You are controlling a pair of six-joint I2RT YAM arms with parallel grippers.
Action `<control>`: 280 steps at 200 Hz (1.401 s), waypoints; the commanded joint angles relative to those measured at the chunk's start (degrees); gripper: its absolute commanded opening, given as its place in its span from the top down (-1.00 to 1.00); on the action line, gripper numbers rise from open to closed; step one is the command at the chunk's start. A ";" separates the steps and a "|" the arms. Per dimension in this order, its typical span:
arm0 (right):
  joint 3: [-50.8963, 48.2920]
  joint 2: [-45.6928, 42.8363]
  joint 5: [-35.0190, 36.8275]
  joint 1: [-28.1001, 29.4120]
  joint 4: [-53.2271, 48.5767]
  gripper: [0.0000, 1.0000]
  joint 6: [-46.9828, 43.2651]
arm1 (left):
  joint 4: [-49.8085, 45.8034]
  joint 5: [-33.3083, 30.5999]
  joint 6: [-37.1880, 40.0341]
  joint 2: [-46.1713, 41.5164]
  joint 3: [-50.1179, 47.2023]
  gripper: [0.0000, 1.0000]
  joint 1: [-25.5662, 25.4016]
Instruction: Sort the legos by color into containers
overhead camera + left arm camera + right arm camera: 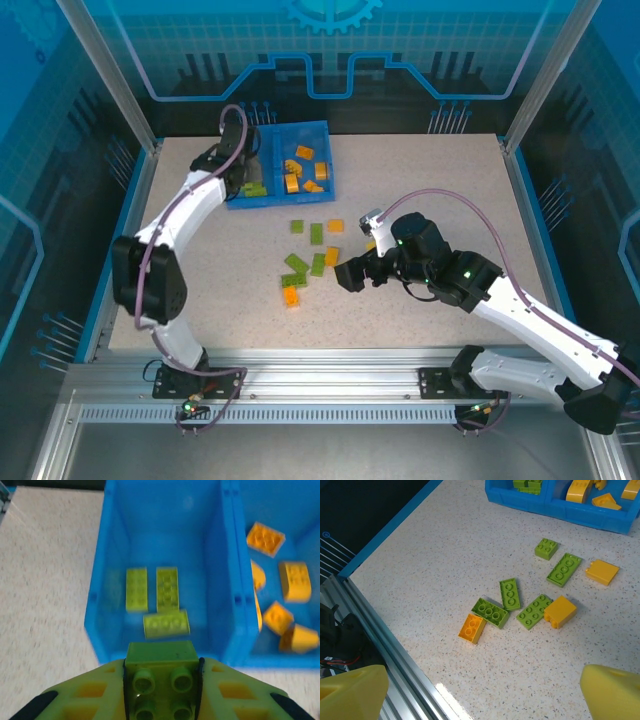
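The left gripper reaches outward to the green legos' section of the tray below next, over the section's bare bottom (264, 168) (192, 580) beside the divider. Then it lowers and releases the matching lego.
My left gripper (161, 680) is shut on a lime green lego (160, 655), held just above the near wall of the blue tray (100, 630). The left compartment holds three green legos (166, 587). The right compartment holds several orange legos (295, 581). From above, my left gripper (247, 180) sits at the left half of the tray (300, 127). My right gripper (348, 275) stands open with nothing between its fingers, high over the table, right of the loose pile. Loose green legos (509, 593) and orange legos (472, 628) lie ahead of my right gripper (482, 700).
The loose legos (316, 234) are scattered mid-table between the tray and the right arm. An aluminium rail (385, 645) runs along the table's near edge. Blue transparent walls (60, 200) enclose the table.
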 commanded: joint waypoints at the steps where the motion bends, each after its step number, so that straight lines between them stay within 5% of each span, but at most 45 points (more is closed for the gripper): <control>1: 2.11 -1.49 -0.55 0.48 -0.31 -1.00 0.39 | 2.00 -0.55 -3.21 8.84 7.52 0.50 2.31; 65: 2.04 -5.73 0.81 0.56 -2.73 -1.00 1.44 | -10.08 13.08 -7.36 31.49 36.57 0.26 5.59; 95: 1.97 -6.68 0.82 0.67 -3.06 -1.00 2.00 | -10.78 13.62 -7.27 32.19 37.38 -0.03 5.59; 125: 1.71 -6.71 0.65 0.73 -2.51 -1.00 2.21 | -10.82 14.29 -6.85 28.26 35.71 -0.06 5.59; 150: 1.35 -6.20 0.50 0.74 -1.72 -1.00 2.33 | -8.19 17.11 -9.05 18.46 27.91 -0.01 5.36; 178: 0.68 -5.19 0.27 0.77 -0.34 -1.00 2.50 | 2.45 19.85 -14.36 -0.63 4.82 0.01 3.43; 217: 0.65 -2.97 0.14 0.73 1.21 -1.00 1.64 | 6.51 14.07 -15.73 -20.46 -19.16 -0.04 -7.51; 248: 1.06 -0.55 -0.35 0.69 2.55 -1.00 1.48 | 9.34 12.98 -21.43 -24.22 -29.99 -0.08 -14.96; 280: 1.62 1.13 -1.67 0.78 2.93 -1.00 2.02 | 9.68 11.87 -19.65 -15.83 -27.68 -0.09 -17.25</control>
